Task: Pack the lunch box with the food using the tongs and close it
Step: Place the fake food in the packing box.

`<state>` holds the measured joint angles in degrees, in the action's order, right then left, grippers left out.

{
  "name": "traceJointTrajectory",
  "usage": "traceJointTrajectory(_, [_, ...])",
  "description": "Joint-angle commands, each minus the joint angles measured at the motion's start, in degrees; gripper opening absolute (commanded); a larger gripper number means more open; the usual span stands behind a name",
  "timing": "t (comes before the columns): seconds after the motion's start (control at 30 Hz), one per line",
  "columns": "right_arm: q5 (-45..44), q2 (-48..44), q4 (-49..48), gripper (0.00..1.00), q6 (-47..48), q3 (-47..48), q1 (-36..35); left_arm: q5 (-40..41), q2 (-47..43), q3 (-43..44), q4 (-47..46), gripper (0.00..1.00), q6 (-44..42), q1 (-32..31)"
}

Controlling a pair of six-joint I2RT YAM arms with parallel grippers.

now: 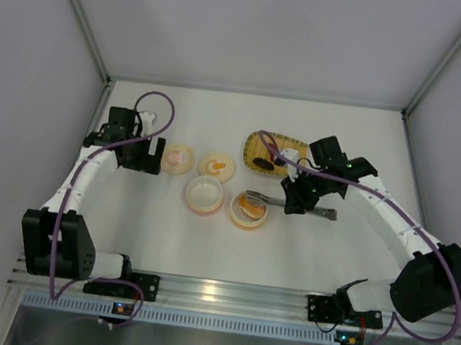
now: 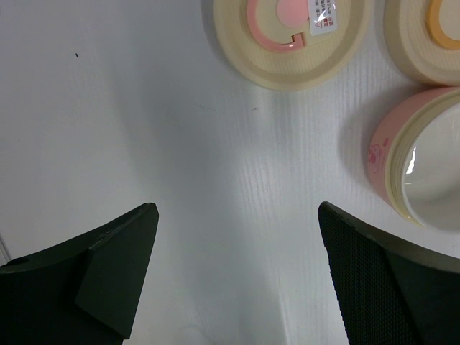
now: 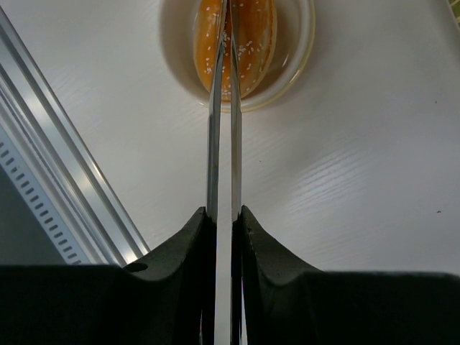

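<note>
My right gripper is to the right of the cream bowl, and the bowl is under the ends of the tongs. Next, it needs to move down a little and open to let the food piece go in the bowl.
My right gripper (image 3: 223, 212) is shut on the tongs (image 3: 214, 144), squeezing their two thin silver arms almost together. The tongs' tips reach the orange, seed-speckled food piece (image 3: 251, 43), which lies in a cream lunch box bowl (image 3: 305, 50). From above, the tongs (image 1: 271, 200) point left from the right gripper (image 1: 299, 200) into that bowl (image 1: 248, 210). A dark brown food piece (image 1: 263, 163) lies on the yellow tray (image 1: 278, 145). My left gripper (image 2: 237, 208) hangs open over bare table, left of an empty pink bowl (image 2: 424, 165).
Two round cream lids lie behind the bowls, one with a pink ring (image 2: 287, 43) and one with an orange ring (image 2: 424, 36). The metal rail (image 3: 65, 194) at the table's near edge runs some way in front of the right gripper. White walls enclose the table.
</note>
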<state>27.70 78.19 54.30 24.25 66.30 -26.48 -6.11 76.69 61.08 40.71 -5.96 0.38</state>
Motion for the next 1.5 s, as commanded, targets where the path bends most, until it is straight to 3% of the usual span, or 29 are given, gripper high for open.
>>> traceJointTrajectory(0.0, [1.21, -0.15, -5.08, 0.0, 0.62, -0.99, -0.33, 0.57, 0.48, 0.97, -1.6, 0.98, -0.11, -0.03])
traceJointTrajectory(0.5, [0.42, -0.06, -11.68, 0.0, -1.31, -5.31, -0.41, 0.83, 1.1, 0.45, -2.04, 0.98, -0.28, -0.03])
traceJointTrajectory(0.6, [0.42, 0.38, -11.85, 0.06, -0.96, -5.66, -0.41, 0.92, 1.1, 0.44, -2.21, 0.98, -0.37, -0.03])
traceJointTrajectory(0.77, [0.69, 0.2, -11.68, 0.25, -0.7, -5.57, -0.33, 1.01, 1.19, 0.53, -2.13, 0.98, -0.37, -0.03])
traceJointTrajectory(1.0, [1.39, -1.29, -7.99, 0.28, -0.87, -2.76, -0.41, 1.01, 1.01, 0.88, -1.51, 0.98, -0.46, -0.03])
traceJointTrajectory(1.1, [1.39, -2.6, -7.02, 0.37, -0.87, -2.15, -0.41, 1.1, 0.57, 0.97, -1.33, 0.98, -0.55, -0.03])
traceJointTrajectory(1.47, [0.77, -5.77, -4.21, 0.39, -1.31, 0.58, -0.24, 1.01, -0.04, 1.59, -0.37, 0.98, -0.64, -0.03])
